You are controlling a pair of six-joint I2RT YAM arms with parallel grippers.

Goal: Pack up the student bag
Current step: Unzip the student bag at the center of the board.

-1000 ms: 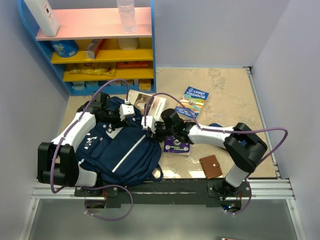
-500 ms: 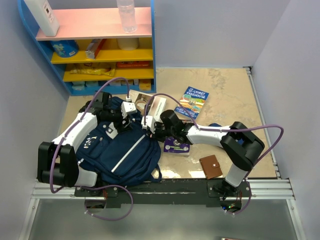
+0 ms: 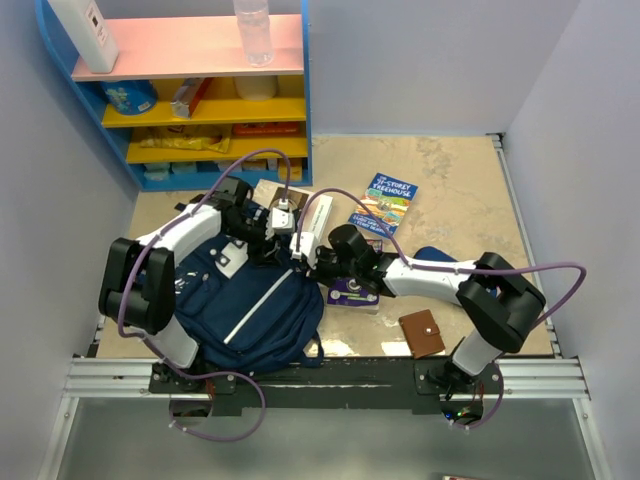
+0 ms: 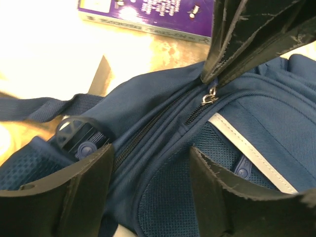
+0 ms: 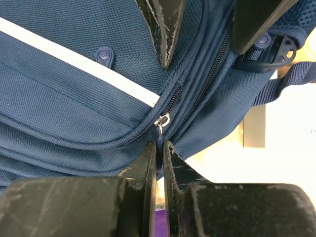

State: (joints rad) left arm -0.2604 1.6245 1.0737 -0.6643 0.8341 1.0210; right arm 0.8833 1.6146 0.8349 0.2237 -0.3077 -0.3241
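I should next draw the pull [image 5: 161,122] back along the bag's side seam by the purple book, which runs back from my right gripper, to open the zip, then release.
The student bag [image 3: 240,305], a navy backpack with grey stripes, lies flat at the near left of the table. In the right wrist view my right gripper [image 5: 159,145] is shut on the tab of a zip pull [image 5: 161,122] at the bag's [image 5: 74,98] top edge. The top view shows that gripper [image 3: 303,255] at the bag's upper right corner. My left gripper [image 3: 268,228] stands open just behind it. Its fingers [image 4: 89,173] straddle the bag's [image 4: 163,197] mesh top with nothing between them [image 4: 150,153], close to the pull [image 4: 211,95].
A purple book [image 3: 353,292] lies right of the bag and shows in the left wrist view [image 4: 148,15]. A brown wallet [image 3: 422,333], a picture book [image 3: 385,203] and a white box [image 3: 305,215] lie around. A blue shelf unit [image 3: 190,110] stands back left.
My left gripper has let go and opened, and shifted right along the bag's top. My right gripper has closed onto the zip pull. The bag has turned slightly.
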